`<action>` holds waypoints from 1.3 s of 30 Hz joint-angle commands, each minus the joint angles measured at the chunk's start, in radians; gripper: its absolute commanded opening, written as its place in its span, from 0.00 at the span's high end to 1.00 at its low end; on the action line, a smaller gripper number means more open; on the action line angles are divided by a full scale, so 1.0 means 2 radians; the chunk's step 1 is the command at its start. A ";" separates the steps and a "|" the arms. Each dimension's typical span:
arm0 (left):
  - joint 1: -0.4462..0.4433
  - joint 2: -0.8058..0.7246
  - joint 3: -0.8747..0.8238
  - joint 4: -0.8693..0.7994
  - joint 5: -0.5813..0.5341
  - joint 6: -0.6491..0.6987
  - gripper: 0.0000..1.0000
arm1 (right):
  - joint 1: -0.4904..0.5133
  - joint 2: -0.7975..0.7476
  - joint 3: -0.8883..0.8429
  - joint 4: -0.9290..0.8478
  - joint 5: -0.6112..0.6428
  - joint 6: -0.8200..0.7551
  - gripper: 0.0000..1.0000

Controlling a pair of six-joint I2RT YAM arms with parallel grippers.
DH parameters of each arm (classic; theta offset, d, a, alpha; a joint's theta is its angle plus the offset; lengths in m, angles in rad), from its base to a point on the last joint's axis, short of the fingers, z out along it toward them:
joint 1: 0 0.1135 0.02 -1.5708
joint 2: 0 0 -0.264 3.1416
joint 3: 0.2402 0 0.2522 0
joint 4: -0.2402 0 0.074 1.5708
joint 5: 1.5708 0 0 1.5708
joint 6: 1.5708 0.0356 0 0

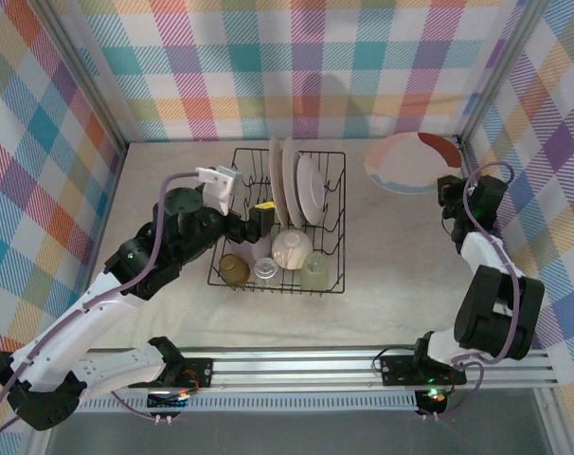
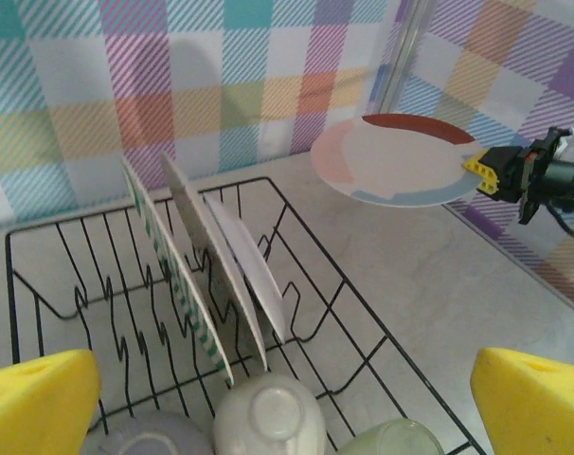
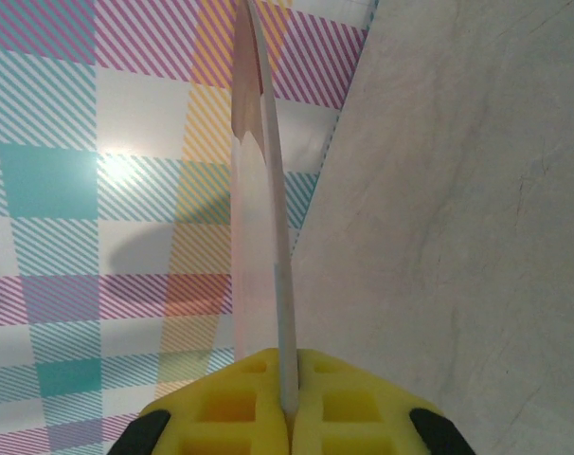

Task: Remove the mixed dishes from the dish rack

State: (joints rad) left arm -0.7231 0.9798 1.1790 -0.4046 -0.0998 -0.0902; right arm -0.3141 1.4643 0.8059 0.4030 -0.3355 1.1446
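Note:
The bare tabletop beside the rack is below my right gripper. I should next lower the nearly level ringed plate onto that spot with my right gripper and release the plate's rim.
The black wire dish rack (image 1: 334, 227) stands mid-table. Three plates (image 1: 289, 185) stand upright in its slots; the leftmost has a green-striped face (image 2: 178, 275). At its near end are an amber cup (image 1: 234, 269), a clear cup (image 1: 267, 272), a pale green cup (image 1: 315, 270) and an upturned cream bowl (image 1: 292, 248). My left gripper (image 1: 259, 224) hangs open over the rack's left side, its yellow fingers (image 2: 36, 403) wide apart either side of the bowl (image 2: 268, 412). My right gripper (image 1: 450, 187) is shut on the rim of a plate (image 1: 410, 161) with pink, red and blue patches, held roughly level near the far right corner and seen edge-on (image 3: 263, 237).
Checked cloth walls (image 1: 296, 66) close in the table on three sides, with the right wall (image 1: 543, 190) close beside the right arm. Bare tabletop (image 1: 401, 256) lies between the rack and the right arm. A metal rail (image 1: 296, 365) runs along the near edge.

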 commanded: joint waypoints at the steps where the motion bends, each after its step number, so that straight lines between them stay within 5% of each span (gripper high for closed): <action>1: 0.036 -0.006 -0.018 -0.018 0.099 -0.057 0.00 | -0.004 0.031 0.002 0.110 -0.021 -0.002 1.00; 10: 0.117 -0.008 -0.102 0.059 0.207 -0.097 0.00 | -0.015 0.128 0.009 0.170 -0.040 -0.010 1.00; 30: 0.143 -0.018 -0.154 0.136 0.243 -0.112 0.00 | -0.041 0.242 0.069 0.155 -0.075 -0.035 1.00; 39: 0.145 -0.035 -0.166 0.173 0.302 -0.116 0.00 | -0.041 0.266 0.105 0.118 -0.078 -0.045 0.98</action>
State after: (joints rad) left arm -0.4469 0.9386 0.8642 -0.1226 0.4347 -0.3107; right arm -0.3897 1.9736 0.9638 0.6216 -0.4561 1.0790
